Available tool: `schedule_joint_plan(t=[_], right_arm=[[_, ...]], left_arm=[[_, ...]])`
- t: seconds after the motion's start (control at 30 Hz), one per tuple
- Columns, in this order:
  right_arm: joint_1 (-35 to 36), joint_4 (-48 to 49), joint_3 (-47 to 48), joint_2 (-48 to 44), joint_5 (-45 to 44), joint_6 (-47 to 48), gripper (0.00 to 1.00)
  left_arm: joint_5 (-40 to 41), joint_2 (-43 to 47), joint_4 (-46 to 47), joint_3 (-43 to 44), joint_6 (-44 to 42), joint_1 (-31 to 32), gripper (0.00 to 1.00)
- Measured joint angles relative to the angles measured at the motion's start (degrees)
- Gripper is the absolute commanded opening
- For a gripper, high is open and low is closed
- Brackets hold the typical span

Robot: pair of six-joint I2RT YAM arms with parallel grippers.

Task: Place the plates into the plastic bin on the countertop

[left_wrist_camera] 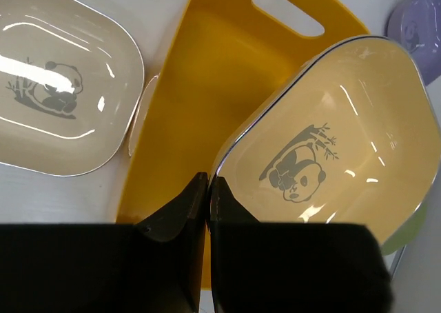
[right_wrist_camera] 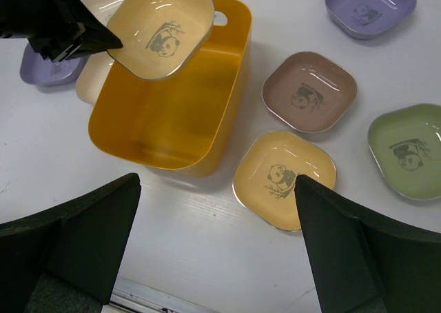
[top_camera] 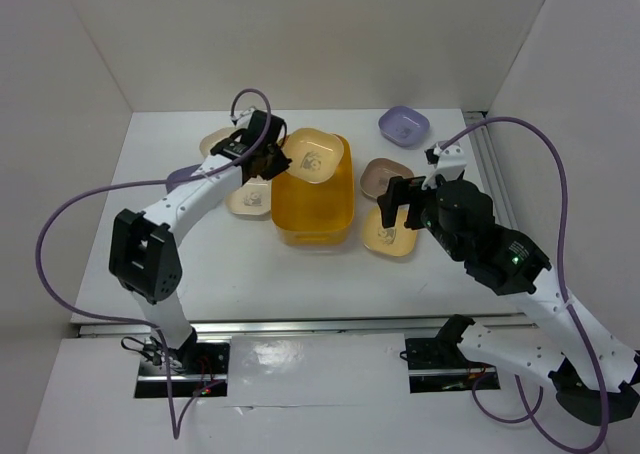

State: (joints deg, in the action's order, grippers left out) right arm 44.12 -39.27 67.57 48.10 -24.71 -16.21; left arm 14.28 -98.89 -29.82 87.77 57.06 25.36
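Observation:
I should next lower my left gripper toward the bottom of the bin to bring the yellow-tan plate between the bin's sides. The plate is still hanging above the bin's empty far end.
My left gripper is shut on the rim of a yellow-tan plate. It holds the plate tilted over the far end of the orange-yellow plastic bin. The bin's inside looks empty. My right gripper is open and empty above the white countertop. It hangs just right of the bin, over another yellow-tan plate.
A brown-mauve plate, a lavender plate and a green plate lie right of the bin. Cream plates and a second lavender plate lie left of it. White walls bound the counter.

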Motion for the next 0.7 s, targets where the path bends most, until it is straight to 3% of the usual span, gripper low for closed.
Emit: schedule_joint_plan(t=[0.33,0.5,0.7], right_arm=[[0.00,-0.07,-0.09,0.04,-1.01,-0.26,1.00],[0.00,-0.07,-0.09,0.02,-1.40,-0.42,1.00],[0.00,-0.07,-0.15,0.13,-1.40,-0.44,1.00]], left_arm=[[5.84,-10.58,-6.27,10.88,5.95,2.01,0.00],[5.99,-14.62,-7.76,12.11,6.19,1.99,0.00],[5.35,-16.33,-9.22,12.33,6.21,1.99,0.33]])
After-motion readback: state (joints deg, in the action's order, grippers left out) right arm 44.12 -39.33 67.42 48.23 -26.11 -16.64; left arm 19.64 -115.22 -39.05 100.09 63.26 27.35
